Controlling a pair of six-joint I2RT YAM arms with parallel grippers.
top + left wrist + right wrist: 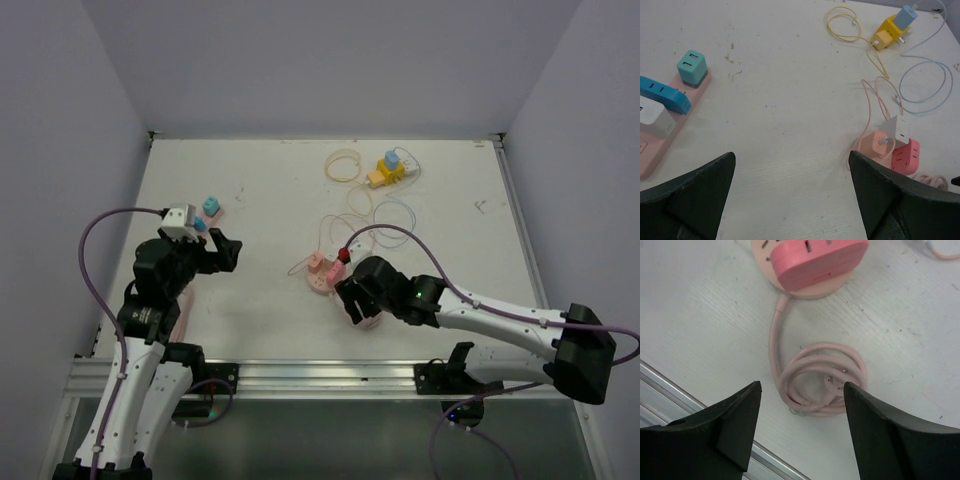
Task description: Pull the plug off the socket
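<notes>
The red plug (343, 256) is still in the pink socket, so the robot's open left gripper should next go to the right in the top view and down astride the plug.
A round pink socket (322, 282) lies mid-table with a red plug (343, 256) and a peach plug (316, 263) in it. In the right wrist view the red plug (820, 260) sits on the socket (765, 255) at the top, with the socket's coiled pink cord (820, 380) between my fingers. My right gripper (802, 400) is open and empty just near of the socket (350, 298). My left gripper (218, 250) is open and empty over bare table (791, 165). It sees the socket's peach plug (875, 144), a white charger (898, 129) and the red plug (905, 156) to its right.
A pink power strip (660, 145) with a teal plug (691, 66), a blue plug (665, 94) and a white one (652, 116) lies at the left. A yellow socket (386, 175) with a blue plug (393, 160) and loose thin cables (385, 212) lie at the back.
</notes>
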